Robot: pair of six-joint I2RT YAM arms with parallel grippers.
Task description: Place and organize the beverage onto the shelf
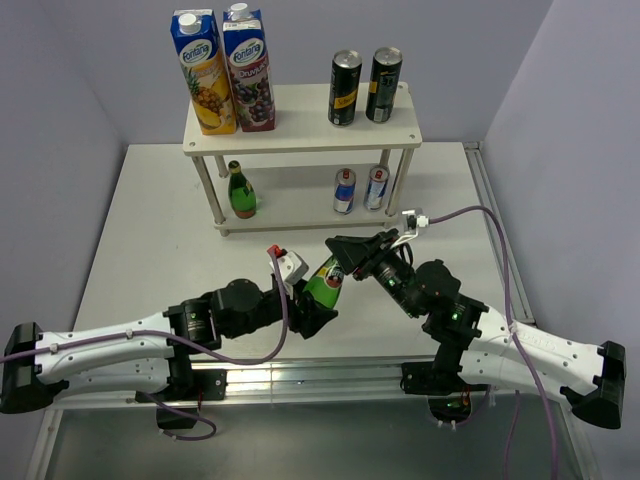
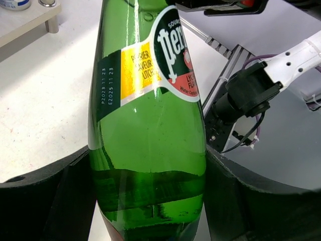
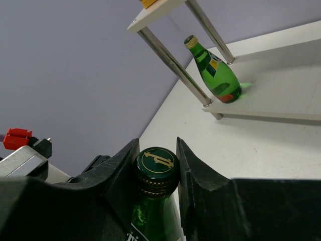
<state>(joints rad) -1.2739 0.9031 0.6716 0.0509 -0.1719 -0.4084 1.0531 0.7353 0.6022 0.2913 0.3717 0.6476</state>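
Observation:
The robot's right gripper should next carry its bottle outward and to the left in the top view and let go of it beside the standing green bottle [image 1: 274,208] [image 3: 267,96], where the shelf's lower level is bare.
A green glass bottle [image 1: 326,282] is held tilted above the table in front of the white two-tier shelf [image 1: 300,142]. My left gripper [image 1: 310,306] is shut on its lower body [image 2: 150,125], one finger on each side. My right gripper [image 1: 345,258] is shut on its gold-printed top [image 3: 157,163]. A second green bottle [image 1: 240,190] stands on the lower tier at the left, also in the right wrist view [image 3: 215,75]. Two silver-blue cans [image 1: 358,190] stand on the lower tier at the right. Two dark cans [image 1: 364,87] stand on the upper tier at the right.
Two tall blue-topped juice cartons [image 1: 228,72] stand on the upper tier at the left. The shelf's thin legs [image 3: 173,66] stand at its corners. The lower tier has a gap between the bottle and the cans. Purple walls close in the table.

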